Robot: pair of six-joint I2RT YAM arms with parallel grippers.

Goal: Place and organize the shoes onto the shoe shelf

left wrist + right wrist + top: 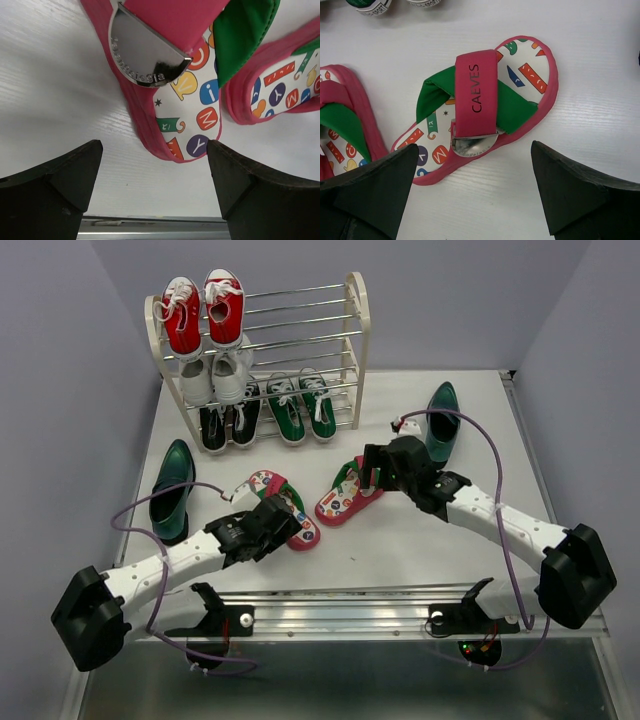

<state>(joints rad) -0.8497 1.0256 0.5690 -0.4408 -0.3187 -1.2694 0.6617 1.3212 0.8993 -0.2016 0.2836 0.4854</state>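
Note:
The left gripper should next move outward from the flip-flop's heel end to the flip-flop's pink rim by the metal buckle [140, 104] and close there, since that rim lies outward of the gripper.
Two pink-red patterned flip-flops lie mid-table, the left one [264, 485] and the right one [345, 498]. My left gripper [288, 522] is open and empty over the heel end of the left flip-flop [192, 117]; its fingers [60, 180] are apart above bare table. My right gripper [371, 473] is open and empty above the right flip-flop [485, 100]. One teal dress shoe [171, 490] lies at the left, the other [441, 420] at the back right. The green sneakers [303, 407] stand on the bottom tier of the shoe shelf [358, 310].
Red sneakers [203, 312] sit on the shelf's top tier, white sneakers [215, 375] on the middle tier, and black sneakers [228, 422] on the bottom left. The right side of the top and middle tiers holds no shoes. A metal rail [350, 605] runs along the near table edge.

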